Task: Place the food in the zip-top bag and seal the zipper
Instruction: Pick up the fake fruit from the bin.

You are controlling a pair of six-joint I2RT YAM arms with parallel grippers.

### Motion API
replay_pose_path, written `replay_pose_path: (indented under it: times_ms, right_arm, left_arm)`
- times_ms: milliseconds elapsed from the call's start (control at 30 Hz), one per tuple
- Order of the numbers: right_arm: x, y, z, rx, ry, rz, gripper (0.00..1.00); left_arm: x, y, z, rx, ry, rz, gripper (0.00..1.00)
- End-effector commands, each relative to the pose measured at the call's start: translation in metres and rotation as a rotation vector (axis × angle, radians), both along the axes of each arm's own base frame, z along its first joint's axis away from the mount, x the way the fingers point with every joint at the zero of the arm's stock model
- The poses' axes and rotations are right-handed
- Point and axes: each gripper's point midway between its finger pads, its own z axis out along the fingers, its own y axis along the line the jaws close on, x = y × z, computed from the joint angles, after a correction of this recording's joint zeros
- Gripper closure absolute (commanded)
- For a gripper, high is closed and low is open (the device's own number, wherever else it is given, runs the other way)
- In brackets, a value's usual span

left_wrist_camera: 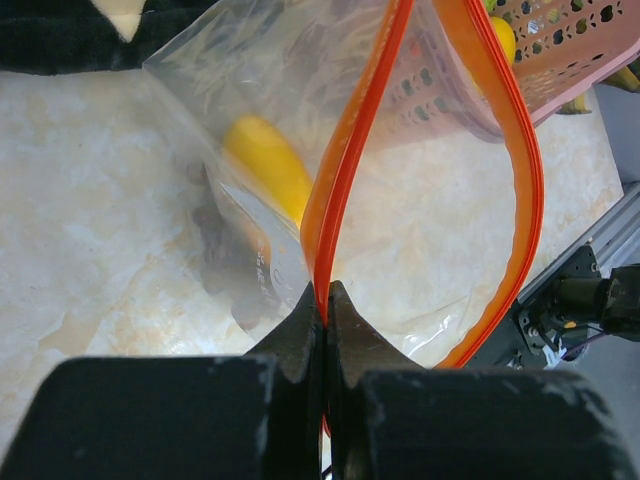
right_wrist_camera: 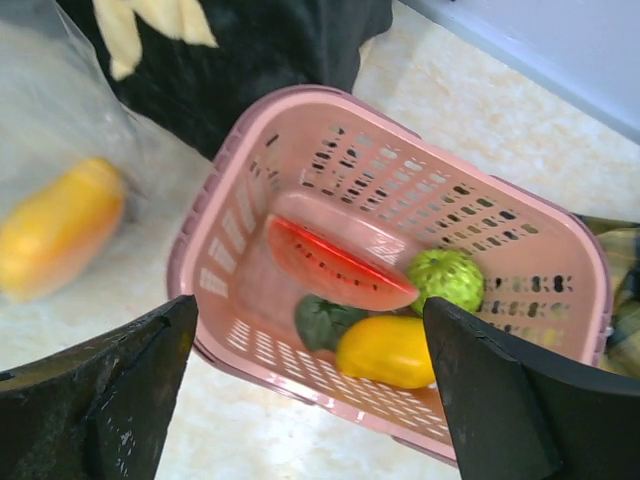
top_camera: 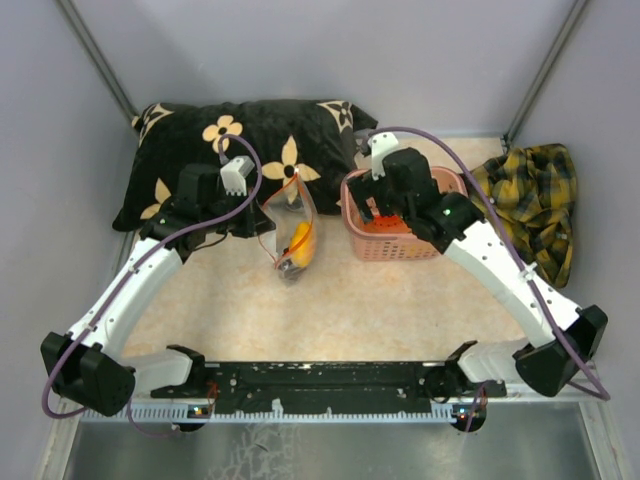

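I will turn my right gripper, lower it into the basket [right_wrist_camera: 300, 385] over the watermelon slice's middle [right_wrist_camera: 338, 266] and close it, because the slice lies lengthwise at a slant across my open fingers.
My left gripper [left_wrist_camera: 327, 290] is shut on the red-orange zipper [left_wrist_camera: 340, 170] of the clear zip-top bag [left_wrist_camera: 250, 80], which hangs with its mouth spread wide. A yellow-orange food piece [left_wrist_camera: 268, 165] and a dark piece [left_wrist_camera: 225, 270] lie inside the bag [top_camera: 295, 230]. My right gripper [right_wrist_camera: 308, 305] stands open and holds nothing above the pink basket [right_wrist_camera: 300, 385]. In the basket lie a watermelon slice [right_wrist_camera: 335, 268], a bumpy green fruit [right_wrist_camera: 447, 278], a yellow piece [right_wrist_camera: 385, 350] and a dark green piece [right_wrist_camera: 322, 320]. From above, the right gripper [top_camera: 375, 215] hovers over the basket's left half.
A black pillow with cream flowers [top_camera: 250, 130] lies at the back, right behind the bag. A yellow plaid cloth [top_camera: 535, 200] is heaped to the right of the basket [top_camera: 450, 180]. The black mounting rail [top_camera: 320, 380] runs along the near edge.
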Motion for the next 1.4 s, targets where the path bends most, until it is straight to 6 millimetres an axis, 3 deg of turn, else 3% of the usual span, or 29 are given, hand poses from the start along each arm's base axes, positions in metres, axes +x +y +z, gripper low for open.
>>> replay_pose_path:
  times_ms: [0,200,533,867,1200,1367]
  right_arm:
    - [0.011,-0.020,0.011,-0.117,-0.102,0.072,0.04]
    - [0.025,-0.043,-0.022,-0.222,0.022,0.133,0.02]
    - [0.038,-0.057,-0.100,-0.333,0.218,0.369,0.04]
    - [0.056,-0.041,-0.161,-0.419,0.324,0.598,0.11]
    - [0.070,-0.034,-0.202,-0.412,0.381,0.679,0.13]
    - [0.067,-0.035,-0.221,-0.371,0.418,0.689,0.16]
  left_arm:
    - [-0.001,-0.003,0.004,-0.021,-0.013,-0.026,1.00]
    - [-0.001,-0.004,0.003,-0.021,-0.011,-0.027,1.00]
    - [-0.003,-0.007,0.004,-0.036,-0.009,-0.047,1.00]
    - [-0.004,-0.006,0.007,-0.036,-0.019,-0.044,1.00]
    - [-0.002,-0.005,0.004,-0.030,-0.014,-0.040,1.00]
    - [-0.002,-0.006,0.003,-0.032,-0.009,-0.044,1.00]
